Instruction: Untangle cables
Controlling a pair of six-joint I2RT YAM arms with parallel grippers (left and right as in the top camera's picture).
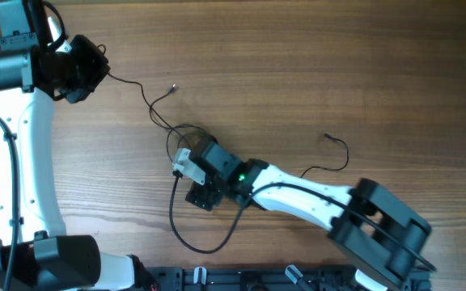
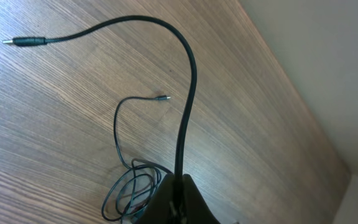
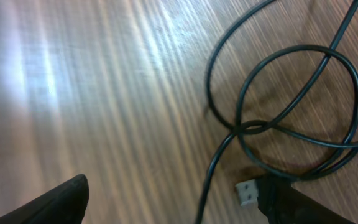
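Observation:
The cable's part goes into the knot, so my left gripper should next pull the cable down, back and left in the overhead view and release it on bare wood.
The cables form a loose knot of thin black loops [image 1: 183, 136] at the table's middle, seen close in the right wrist view as crossing loops [image 3: 291, 106]. My left gripper [image 1: 83, 69] at the upper left is shut on one cable [image 2: 188, 93], which arcs up from my shut gripper [image 2: 180, 190] to a free plug [image 2: 18, 42]. A second strand ends in a tiny plug [image 2: 162, 98]. Beside the knot, my right gripper [image 1: 191, 174] is open. One strand [image 3: 209, 180] runs between its fingertips [image 3: 61, 202], and a silver USB plug [image 3: 248, 191] lies by the other finger.
An end of a cable [image 1: 336, 158] from the knot lies to the right, partly under the right arm. A long slack loop [image 1: 205, 242] trails toward the front edge. The table's far edge [image 2: 303, 93] shows in the left wrist view.

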